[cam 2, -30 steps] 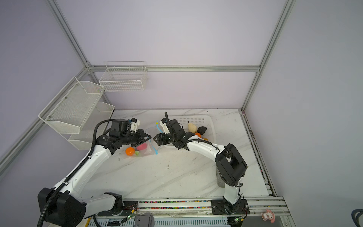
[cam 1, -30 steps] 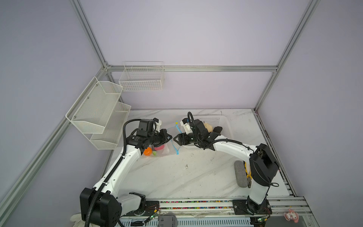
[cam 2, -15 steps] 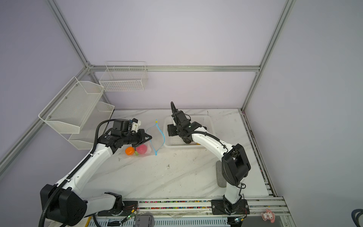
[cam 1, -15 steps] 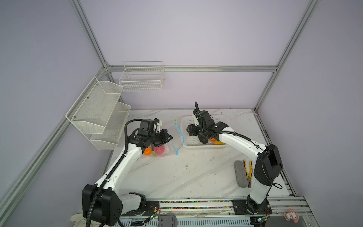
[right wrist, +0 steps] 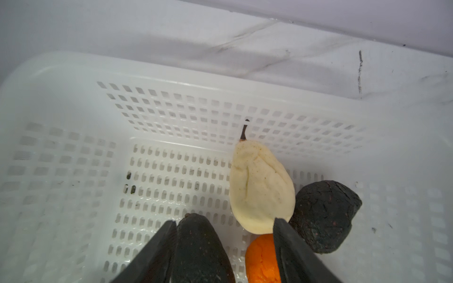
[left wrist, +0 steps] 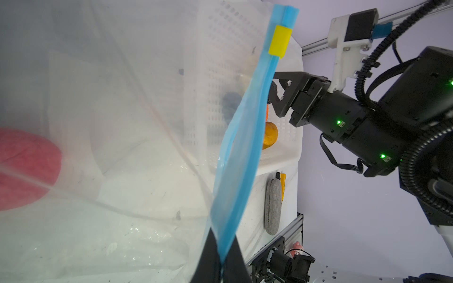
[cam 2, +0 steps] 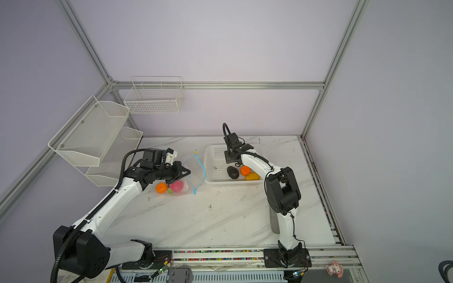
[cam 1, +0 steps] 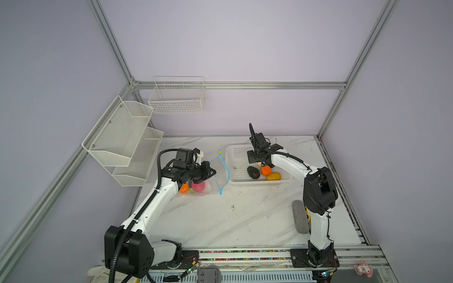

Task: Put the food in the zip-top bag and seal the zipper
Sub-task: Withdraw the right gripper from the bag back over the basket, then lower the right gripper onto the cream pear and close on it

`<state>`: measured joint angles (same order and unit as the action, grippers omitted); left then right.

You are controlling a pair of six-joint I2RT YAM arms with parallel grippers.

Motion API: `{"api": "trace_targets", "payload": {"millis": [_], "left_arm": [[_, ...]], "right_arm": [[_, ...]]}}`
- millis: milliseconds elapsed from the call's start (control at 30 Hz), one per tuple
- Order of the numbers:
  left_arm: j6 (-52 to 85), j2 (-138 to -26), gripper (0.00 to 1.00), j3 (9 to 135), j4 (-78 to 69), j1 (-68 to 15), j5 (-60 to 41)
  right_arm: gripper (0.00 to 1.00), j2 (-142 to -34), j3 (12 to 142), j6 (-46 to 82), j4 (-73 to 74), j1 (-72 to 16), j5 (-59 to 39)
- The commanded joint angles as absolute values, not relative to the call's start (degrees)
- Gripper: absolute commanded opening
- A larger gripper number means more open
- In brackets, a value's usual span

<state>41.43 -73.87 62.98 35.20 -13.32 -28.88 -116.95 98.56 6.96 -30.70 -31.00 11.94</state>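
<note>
The robot needs to lower the open fingers of its right gripper outward, so that they go around the cream pear's broad end [right wrist: 262, 205] and close on it, since that end faces the robot below and outward of the gripper.
The clear zip-top bag [cam 1: 208, 187] lies left of centre, its mouth gaping toward the basket. My left gripper [left wrist: 221, 259] is shut on its light-blue zipper [left wrist: 247, 137], which carries a yellow piece [left wrist: 280, 41] at the far end. An orange fruit [cam 1: 184, 188], a pink ball [cam 1: 198, 186] and a small green one [cam 1: 191, 190] sit inside. My right gripper [right wrist: 224, 220] hangs open over the white basket [right wrist: 61, 147]. Its fingers flank a black oval [right wrist: 198, 250] and an orange piece [right wrist: 262, 259]. Beyond them lie a cream pear [right wrist: 259, 188] and a black lump [right wrist: 323, 215]. A yellow-brown oval [cam 1: 273, 176] rests at the basket's front.
A grey oblong pad [cam 1: 300, 216] and yellow-handled pliers [cam 1: 307, 215] lie by the right arm's base. White mesh shelves [cam 1: 122, 139] hang on the left wall, a wire basket [cam 1: 177, 95] on the back wall.
My right gripper has left the bag's mouth and swung right and back to hang over the basket. The left gripper has kept its hold on the zipper in place.
</note>
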Motion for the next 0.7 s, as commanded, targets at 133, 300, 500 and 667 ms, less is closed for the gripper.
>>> {"api": "trace_targets", "payload": {"millis": [133, 300, 500, 667], "left_arm": [[41.7, -73.5, 0.00, 62.0, 32.5, -13.7, -30.0], [41.8, -74.2, 0.00, 62.1, 32.0, -13.7, -30.4], [41.8, -74.2, 0.00, 61.6, 31.7, -13.7, -30.2], [41.9, -74.4, 0.00, 61.4, 31.4, -13.7, -30.3]], "right_arm": [[0.72, -120.8, 103.4, 6.5, -39.0, -29.4, 14.8], [0.76, -123.2, 104.6, 5.9, -38.4, -28.1, 14.0], [0.80, -126.0, 105.9, 5.6, -37.4, -26.9, 13.1], [0.80, -128.0, 106.5, 5.5, -36.5, -26.5, 12.0]]}}
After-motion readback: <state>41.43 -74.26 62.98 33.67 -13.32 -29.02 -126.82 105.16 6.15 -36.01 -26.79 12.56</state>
